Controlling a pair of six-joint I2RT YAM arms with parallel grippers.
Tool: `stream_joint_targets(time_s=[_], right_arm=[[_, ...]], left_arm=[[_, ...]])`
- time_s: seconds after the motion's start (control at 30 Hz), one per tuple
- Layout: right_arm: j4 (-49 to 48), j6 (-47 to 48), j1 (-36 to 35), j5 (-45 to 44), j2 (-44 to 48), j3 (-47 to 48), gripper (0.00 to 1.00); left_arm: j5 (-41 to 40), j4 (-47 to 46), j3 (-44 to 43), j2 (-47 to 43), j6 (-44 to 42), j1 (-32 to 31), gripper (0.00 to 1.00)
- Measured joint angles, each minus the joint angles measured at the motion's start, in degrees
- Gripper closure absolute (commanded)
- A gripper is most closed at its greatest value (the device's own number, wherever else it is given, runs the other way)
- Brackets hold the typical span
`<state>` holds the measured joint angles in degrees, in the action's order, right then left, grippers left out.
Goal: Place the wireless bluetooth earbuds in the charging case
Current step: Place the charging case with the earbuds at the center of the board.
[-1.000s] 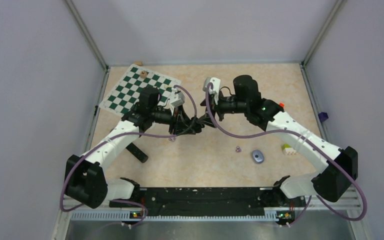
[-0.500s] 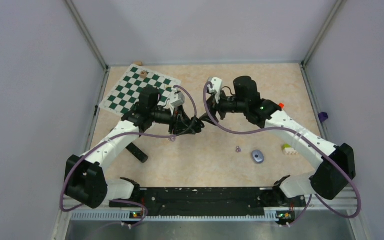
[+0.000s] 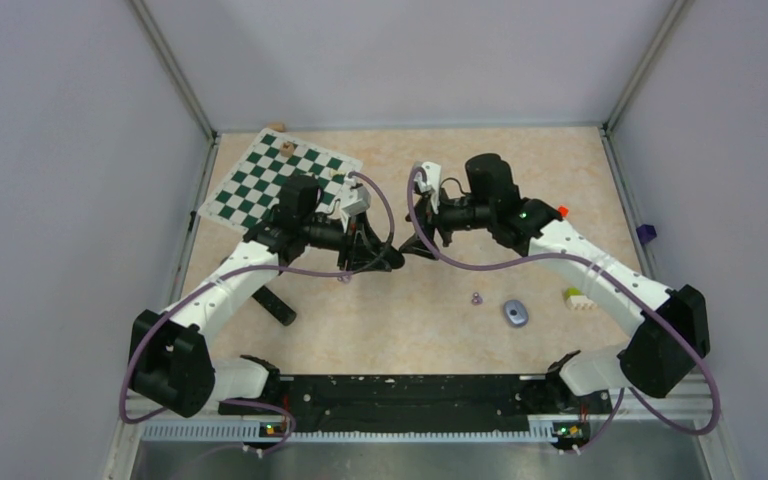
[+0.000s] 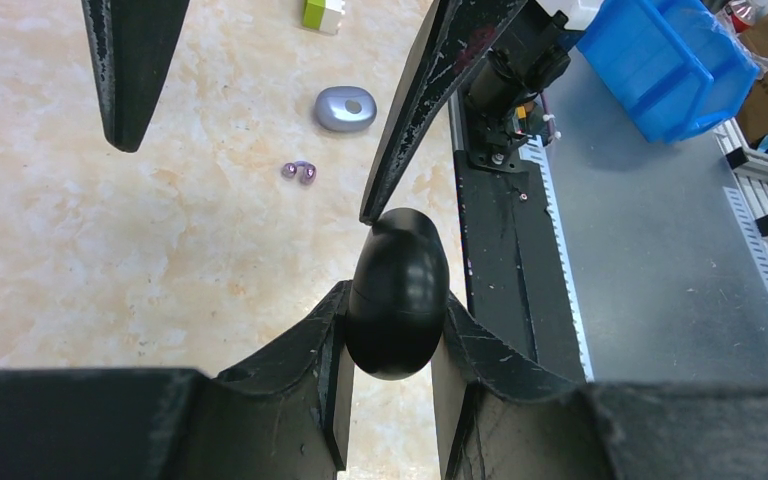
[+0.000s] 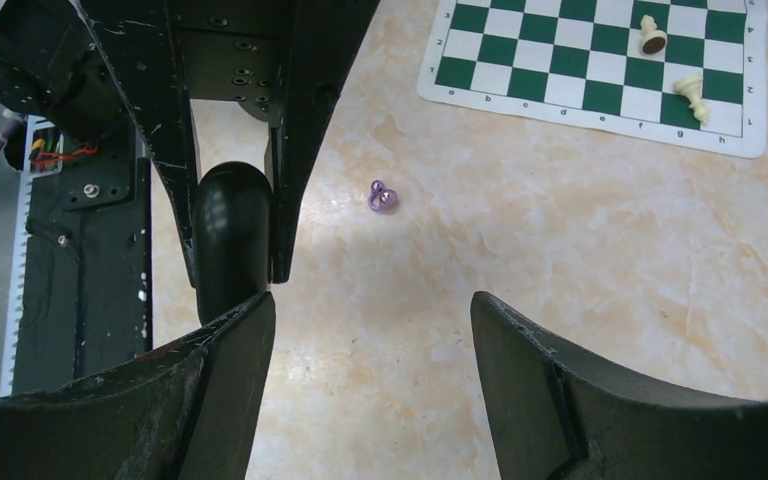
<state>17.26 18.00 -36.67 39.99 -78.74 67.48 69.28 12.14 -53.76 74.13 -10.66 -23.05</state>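
The bare tabletop [image 3: 391, 190] beside the chessboard lies below and outward of the robot's left gripper, so the left gripper should carry the closed black case outward, lower it there and let it go.
My left gripper [image 4: 397, 300] is shut on a closed, glossy black oval charging case [image 4: 397, 290], held above the table; it also shows in the right wrist view [image 5: 230, 235]. My right gripper [image 5: 370, 300] is open and faces it, one fingertip [image 4: 375, 205] touching the case's tip. The two grippers meet at mid-table [image 3: 400, 250]. One pale purple earbud [image 3: 476, 298] lies beside a closed grey-blue oval case [image 3: 515, 313]. Another purple earbud [image 5: 383, 197] lies under the left arm [image 3: 345, 280]. No black earbuds are in view.
A green-and-white chessboard [image 3: 280, 180] with two chess pieces [image 5: 650, 35] lies at the back left. A green-and-white brick [image 3: 577, 298] sits at the right. A black bar [image 3: 275, 305] lies near the left arm. A blue bin [image 4: 660, 60] stands off the table.
My right gripper has edged down and left toward the black case held by the left gripper. The left arm has hardly moved.
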Motion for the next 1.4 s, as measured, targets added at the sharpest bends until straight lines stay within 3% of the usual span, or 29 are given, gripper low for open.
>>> stream_joint_targets(time_s=[0.13, 0.3, 0.67, 0.87, 1.03, 1.4], right_arm=[[0.09, 0.0, 0.07, 0.24, 0.37, 0.02, 0.27], [0.35, -0.02, 0.22, -3.23, 1.33, 0.22, 0.14], [-5.66, -5.35, 9.42, -23.3, 4.83, 0.26, 0.03], [-10.25, -7.98, 15.17, -28.79, 9.25, -2.25, 0.03], [-11.93, -8.2, 15.58, -30.67, 9.88, -2.67, 0.02], [-12.87, -8.13, 15.58, -32.0, 9.73, -3.37, 0.02]], left_arm=[[0.09, 0.17, 0.0, 0.0, 0.0, 0.0, 1.0], [-1.46, 0.26, -0.02, 0.0, -0.02, 0.0, 1.0], [-7.52, 1.16, -2.99, 3.82, -0.57, 0.0, 1.0], [-13.75, 4.17, -10.08, 12.66, -1.53, 0.0, 1.0], [-20.72, 5.92, -18.56, 23.08, -0.46, 0.0, 1.0], [-28.68, 8.0, -38.42, 47.43, 13.88, 1.4, 1.0]])
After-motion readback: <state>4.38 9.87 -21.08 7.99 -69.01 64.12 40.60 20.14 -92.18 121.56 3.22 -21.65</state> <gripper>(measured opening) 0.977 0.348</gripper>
